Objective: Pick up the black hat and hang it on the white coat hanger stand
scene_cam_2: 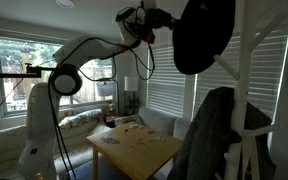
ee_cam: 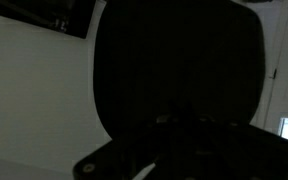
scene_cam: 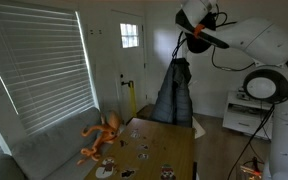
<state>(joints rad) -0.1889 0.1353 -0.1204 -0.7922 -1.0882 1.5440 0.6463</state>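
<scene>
The hat's edge is above the angled peg on the stand, so the robot's gripper will next tilt down and lower the black hat (scene_cam_2: pixel 204 36) toward that peg.
My gripper (scene_cam_2: pixel 167 18) is shut on the black hat (scene_cam_2: pixel 204 36) and holds it high in the air, with the brim hanging down. The hat is just beside the upper part of the white coat hanger stand (scene_cam_2: pixel 238 75), whose angled pegs reach up to the right of it. I cannot tell if the hat touches a peg. In an exterior view the gripper (scene_cam: pixel 201 33) sits near the ceiling with the hat (scene_cam: pixel 213 40) seen as a large dark disc. In the wrist view the hat (ee_cam: pixel 174 60) fills most of the picture and the jaws (ee_cam: pixel 184 125) are lost in the dark.
A long dark jacket (scene_cam_2: pixel 210 130) (scene_cam: pixel 172 90) hangs on the stand below the hat. A wooden table (scene_cam_2: pixel 144 150) (scene_cam: pixel 174 150) holds small items. An orange stuffed toy (scene_cam: pixel 102 135) lies on the grey couch (scene_cam: pixel 54 145). Window blinds (scene_cam: pixel 39 60) and a white door (scene_cam: pixel 131 60) are behind.
</scene>
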